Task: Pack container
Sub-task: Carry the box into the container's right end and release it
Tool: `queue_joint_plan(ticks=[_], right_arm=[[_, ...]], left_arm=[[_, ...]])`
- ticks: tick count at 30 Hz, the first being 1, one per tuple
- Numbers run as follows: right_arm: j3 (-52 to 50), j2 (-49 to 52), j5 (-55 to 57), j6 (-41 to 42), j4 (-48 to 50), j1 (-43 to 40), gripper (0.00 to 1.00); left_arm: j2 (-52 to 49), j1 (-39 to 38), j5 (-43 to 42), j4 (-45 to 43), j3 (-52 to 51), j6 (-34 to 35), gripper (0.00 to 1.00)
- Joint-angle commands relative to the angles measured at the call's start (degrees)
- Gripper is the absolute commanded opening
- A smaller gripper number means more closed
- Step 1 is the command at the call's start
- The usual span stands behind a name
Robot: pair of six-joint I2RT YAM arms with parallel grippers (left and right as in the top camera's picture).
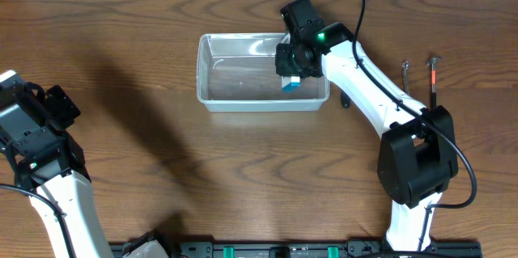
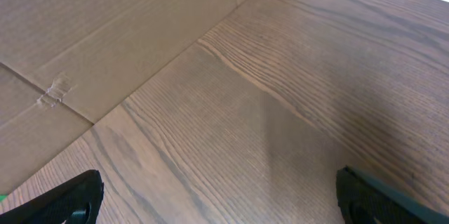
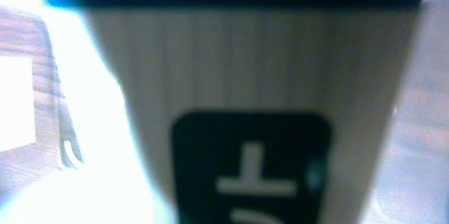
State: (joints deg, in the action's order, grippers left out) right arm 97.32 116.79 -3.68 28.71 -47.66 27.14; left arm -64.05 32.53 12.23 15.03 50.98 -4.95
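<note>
My right gripper moves down and to the right in the overhead view beside the container's end [image 1: 311,88] next to release the box, since a gap shows there.
The clear plastic container [image 1: 212,88] stands at the middle back of the table. My right gripper [image 1: 293,62] hangs over its right end and is shut on a small blue-and-white box [image 1: 291,83], which is inside the container's right part. In the right wrist view the box [image 3: 245,112] fills the frame, blurred, with a black label, and the fingers are hidden. My left gripper [image 1: 61,106] is at the far left of the table, well away from the container. In the left wrist view it [image 2: 217,203] is open and empty over bare wood.
Two thin hand tools [image 1: 405,74] [image 1: 434,70] lie at the back right, beside the right arm. A small dark object [image 1: 345,100] lies just right of the container. A cardboard sheet [image 2: 105,34] lies beyond the table edge in the left wrist view.
</note>
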Motion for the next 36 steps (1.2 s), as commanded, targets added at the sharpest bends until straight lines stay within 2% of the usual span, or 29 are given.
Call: queue_joint_plan(ticks=[1, 12, 27, 36], right_arm=[[0.15, -0.42, 1.95, 2.58, -1.29, -0.24, 0.07], [-0.2, -0.39, 7.56, 5.11, -1.64, -0.46, 0.09], [-2.43, 3.5, 5.77, 4.85, 1.86, -1.73, 0.08], [-2.43, 3.72, 7.13, 3.78, -1.25, -2.95, 0.05]], left_arm=[[-0.31, 0.28, 0.46, -0.02, 1.01, -0.79, 0.98], [-0.31, 0.28, 0.46, -0.02, 1.01, -0.81, 0.98], [-0.31, 0.28, 0.46, -0.02, 1.01, -0.79, 0.98], [-0.31, 0.28, 0.46, -0.02, 1.01, -0.79, 0.98]])
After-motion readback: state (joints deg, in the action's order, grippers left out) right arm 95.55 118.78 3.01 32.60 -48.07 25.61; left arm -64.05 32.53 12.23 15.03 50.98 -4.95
